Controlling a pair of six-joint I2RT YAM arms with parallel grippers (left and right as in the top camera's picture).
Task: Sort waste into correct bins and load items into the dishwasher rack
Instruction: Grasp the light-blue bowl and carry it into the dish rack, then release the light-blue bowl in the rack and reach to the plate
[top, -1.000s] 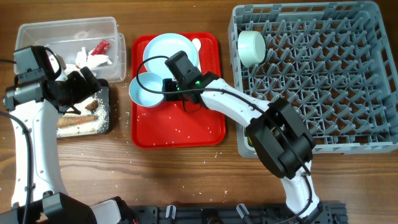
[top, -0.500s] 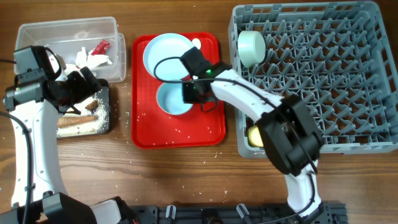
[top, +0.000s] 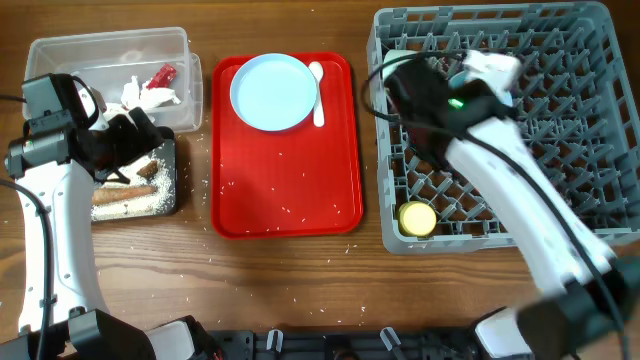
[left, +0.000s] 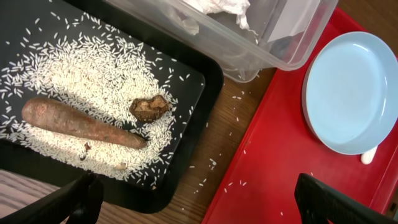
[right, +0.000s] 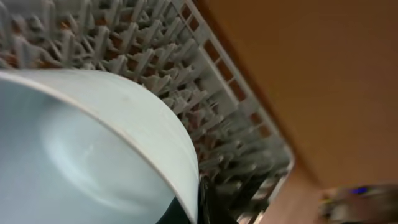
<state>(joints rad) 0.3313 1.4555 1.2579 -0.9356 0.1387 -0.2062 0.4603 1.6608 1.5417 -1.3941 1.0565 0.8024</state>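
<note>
I should next lower my right gripper to the left in the overhead view and release the bluish bowl among the rack's empty wires, outward of the yellow cup.
My right gripper (right: 198, 200) is shut on the rim of a pale bluish bowl (right: 81, 155) and holds it tilted over the grey dishwasher rack (right: 155, 56). In the overhead view the right gripper (top: 415, 95) is above the rack's (top: 560, 150) back left part. It hides most of a pale bowl edge (top: 392, 58) there. A yellow cup (top: 417, 218) sits in the rack's front left corner. The round plate (top: 270, 92) and white spoon (top: 317, 80) lie on the red tray (top: 290, 200). My left gripper (left: 199, 205) is open and empty above the black tub's (left: 205, 81) edge.
The black tub holds rice (left: 81, 68), a brown carrot (left: 81, 123) and a small brown piece (left: 149, 107). The clear tub (top: 60, 55) holds a red-and-white wrapper (top: 161, 74) and white paper (top: 140, 93). Rice grains are scattered on the tray and the table.
My right arm has lifted the bowl off the red tray and carried it right, over the rack. The left arm has not moved.
</note>
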